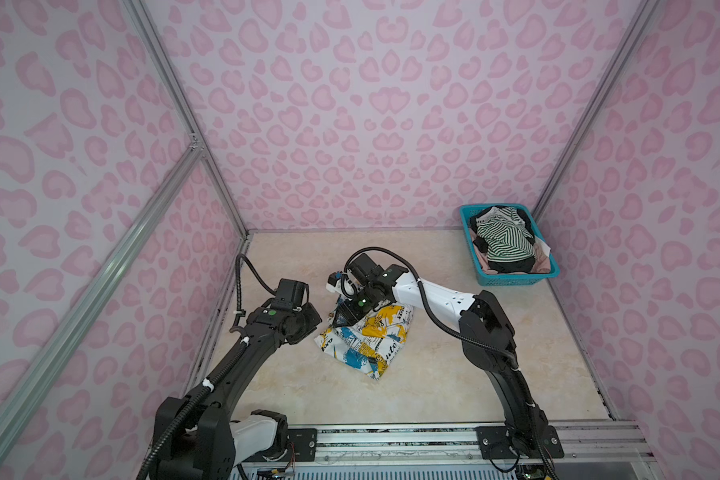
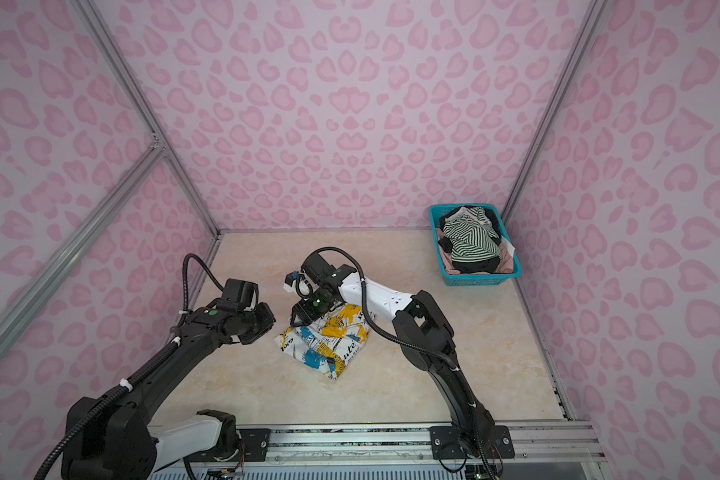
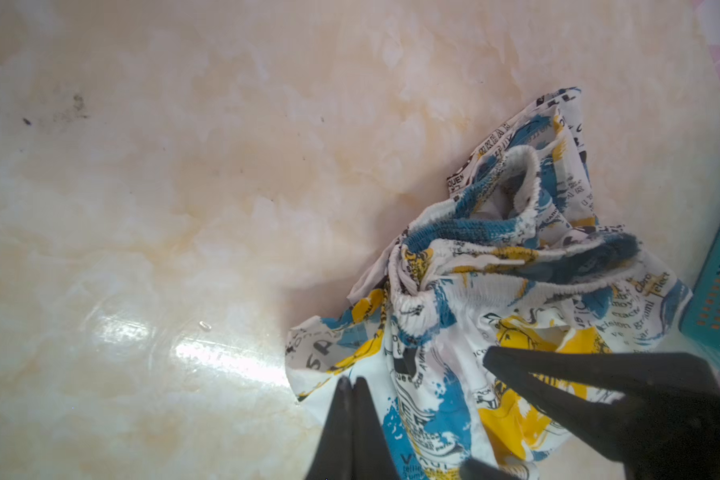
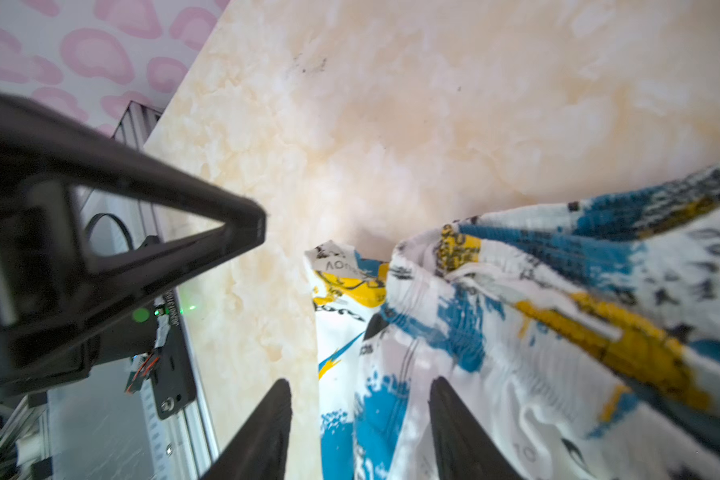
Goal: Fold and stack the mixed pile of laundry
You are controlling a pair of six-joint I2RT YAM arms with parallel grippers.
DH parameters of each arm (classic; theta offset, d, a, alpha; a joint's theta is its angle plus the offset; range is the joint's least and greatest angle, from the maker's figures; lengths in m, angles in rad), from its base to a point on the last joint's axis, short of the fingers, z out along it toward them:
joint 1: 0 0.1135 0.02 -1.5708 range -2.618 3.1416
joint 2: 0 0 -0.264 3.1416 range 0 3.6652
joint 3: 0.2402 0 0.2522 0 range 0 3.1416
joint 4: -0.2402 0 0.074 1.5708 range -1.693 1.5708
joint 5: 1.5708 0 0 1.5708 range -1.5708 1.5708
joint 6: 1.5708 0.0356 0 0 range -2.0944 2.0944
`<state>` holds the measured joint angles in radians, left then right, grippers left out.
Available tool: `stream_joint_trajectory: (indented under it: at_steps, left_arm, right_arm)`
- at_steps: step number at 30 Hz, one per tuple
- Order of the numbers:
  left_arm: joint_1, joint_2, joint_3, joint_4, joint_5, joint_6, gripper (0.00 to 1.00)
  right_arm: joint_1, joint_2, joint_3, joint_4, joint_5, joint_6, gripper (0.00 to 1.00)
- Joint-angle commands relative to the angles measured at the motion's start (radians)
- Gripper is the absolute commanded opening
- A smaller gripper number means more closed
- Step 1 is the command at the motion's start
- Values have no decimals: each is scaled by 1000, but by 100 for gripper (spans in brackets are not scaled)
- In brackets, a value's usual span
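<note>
I need to move my left gripper outward next, toward the near end of the bunched waistband [image 3: 414,310], and open its empty fingers, as that end is outward of its fingers.
The white garment with blue and yellow splashes and black lettering [image 1: 368,338] [image 2: 329,338] lies crumpled mid-table, its elastic waistband bunched up [image 3: 495,249]. My right gripper [image 4: 360,386] is open, low over the garment's far left part [image 1: 344,318], with a fold of cloth between its spread fingers. One of those fingers [image 3: 578,374] shows dark over the cloth in the left wrist view. My left gripper [image 3: 352,384] is shut at the garment's left corner [image 1: 310,323], with no cloth visibly pinched. The rest of the mixed laundry pile fills the basket: the striped top [image 1: 504,241], a black piece [image 1: 512,264] and a pink piece [image 1: 542,259].
The teal mesh basket [image 1: 512,281] [image 2: 474,279] stands in the far right corner against the pink patterned walls. An aluminium rail [image 1: 391,436] runs along the front edge and carries both arm bases. The marbled tabletop [image 1: 433,374] surrounds the garment.
</note>
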<state>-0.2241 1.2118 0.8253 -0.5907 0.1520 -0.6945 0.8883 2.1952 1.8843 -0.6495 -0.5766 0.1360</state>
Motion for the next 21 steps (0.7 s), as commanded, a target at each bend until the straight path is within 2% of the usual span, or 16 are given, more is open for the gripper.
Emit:
stream_joint_trajectory:
  at_steps: [1,4,7,9,11,16,19,21]
  left_arm:
    - [13,13,39,-13,36,77,2]
    - [13,44,81,2,123,158,3]
    - [13,72,116,27,218,232,7]
    - [12,88,131,52,260,266,13]
    - [12,109,140,77,299,281,17]
    - [10,144,146,105,310,245,16]
    - [-2,137,122,96,255,203,16]
    - [-13,130,96,88,221,184,20]
  right_arm:
    - [-7,-62,-19,-28,-72,-23,59]
    - [-25,-149,-83,4,-30,-2,59]
    - [-48,-231,-180,35,144,45,53]
    - [-63,-247,-222,17,265,63,47]
    - [-84,-234,-250,28,271,92,42]
    - [-115,-104,-243,148,254,185,27]
    - [-115,13,-150,156,252,218,22]
    - [-114,75,-93,156,243,234,21]
